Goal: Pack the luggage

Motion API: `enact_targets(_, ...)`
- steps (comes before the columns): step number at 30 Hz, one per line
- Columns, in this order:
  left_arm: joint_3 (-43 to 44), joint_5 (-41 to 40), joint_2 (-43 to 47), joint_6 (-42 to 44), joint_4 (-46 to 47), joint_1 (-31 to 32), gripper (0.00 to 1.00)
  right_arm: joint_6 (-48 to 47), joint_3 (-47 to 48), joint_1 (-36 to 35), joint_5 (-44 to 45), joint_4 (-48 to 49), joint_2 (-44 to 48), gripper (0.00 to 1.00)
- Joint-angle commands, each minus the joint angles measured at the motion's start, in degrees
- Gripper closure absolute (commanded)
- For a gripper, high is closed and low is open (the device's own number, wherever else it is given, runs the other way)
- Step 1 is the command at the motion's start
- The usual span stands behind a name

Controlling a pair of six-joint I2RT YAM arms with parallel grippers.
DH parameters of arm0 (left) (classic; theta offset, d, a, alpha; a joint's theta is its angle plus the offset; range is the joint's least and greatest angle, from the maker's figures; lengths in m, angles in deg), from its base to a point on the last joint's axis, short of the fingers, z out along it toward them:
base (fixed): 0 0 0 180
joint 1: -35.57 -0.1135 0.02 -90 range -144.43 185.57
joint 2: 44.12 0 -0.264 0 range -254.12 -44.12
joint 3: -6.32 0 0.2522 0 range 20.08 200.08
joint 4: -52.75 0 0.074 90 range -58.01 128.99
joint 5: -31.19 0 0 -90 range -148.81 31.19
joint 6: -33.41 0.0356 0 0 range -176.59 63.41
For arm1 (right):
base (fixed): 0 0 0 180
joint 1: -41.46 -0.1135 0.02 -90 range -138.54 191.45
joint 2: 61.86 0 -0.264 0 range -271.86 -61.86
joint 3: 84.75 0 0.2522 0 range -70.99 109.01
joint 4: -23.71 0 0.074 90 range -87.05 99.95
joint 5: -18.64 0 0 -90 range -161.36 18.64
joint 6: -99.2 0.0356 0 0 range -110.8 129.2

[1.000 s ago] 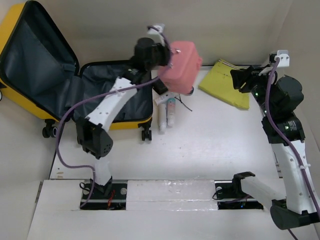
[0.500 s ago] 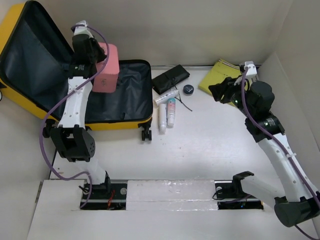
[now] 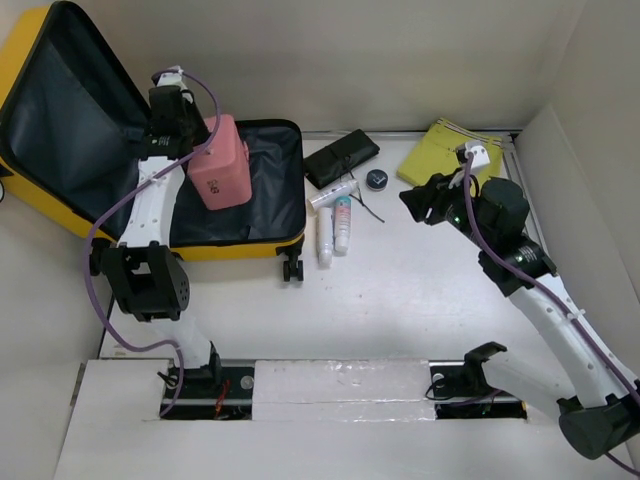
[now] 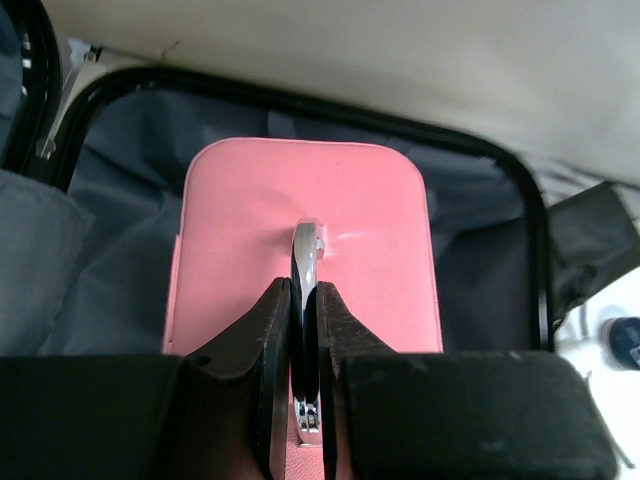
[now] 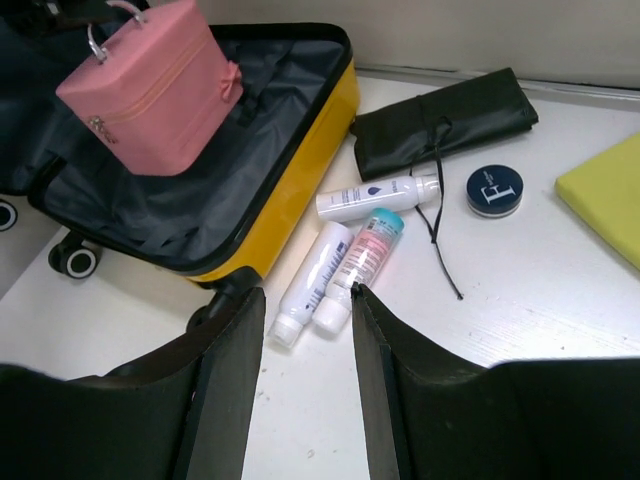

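The left gripper shifts over, lowers the pink case (image 3: 222,165) and releases it next. Bare lining by the hinge (image 3: 187,207) lies below, to the gripper's left in the wrist view.
The yellow luggage (image 3: 240,246) lies open at the left, lid (image 3: 60,110) raised, grey lining showing. It also shows in the right wrist view (image 5: 290,190). My left gripper (image 3: 198,140) is shut on the metal handle (image 4: 307,240) of the small pink case (image 3: 222,165) and holds it tilted inside the luggage's lower half. Whether the case rests on the lining I cannot tell. The left wrist view shows my left gripper (image 4: 305,290) over the pink case (image 4: 250,220). My right gripper (image 3: 415,200) is open and empty above the table, right of the bottles; the right wrist view (image 5: 305,300) shows it too.
Three toiletry bottles (image 3: 335,215) lie beside the luggage's right edge, also in the right wrist view (image 5: 365,255). A black rolled pouch (image 3: 342,158), a round dark tin (image 3: 377,179) and a yellow folded item (image 3: 450,160) lie behind them. Walls enclose the table.
My left arm swung the pink case from over the table leftward and lowered it into the luggage. My right gripper moved left toward the bottles.
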Motion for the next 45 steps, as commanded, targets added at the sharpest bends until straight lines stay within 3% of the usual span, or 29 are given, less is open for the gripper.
enact_targets(1, -0.5, -1.3, 0.7, 2.2, 6.4, -0.8, 1.0, 0.1, 0.0, -1.3, 0.8, 4.1, 1.3, 0.54)
enact_targets(21, 0.1, -8.6, -3.9, 4.9, 5.2, -3.4, 1.0, 0.1, -1.5, -1.3, 1.3, 4.1, 1.3, 0.54)
enact_targets(34, 6.9, -8.5, -8.8, 4.9, 3.0, -6.2, 1.0, 0.1, -1.5, -1.3, 1.8, 4.6, -0.2, 0.54)
enact_targets(45, 5.5, -8.8, -4.5, 5.9, 3.0, -6.7, 1.0, 0.1, -1.5, -1.3, 1.8, 4.6, -0.2, 0.54)
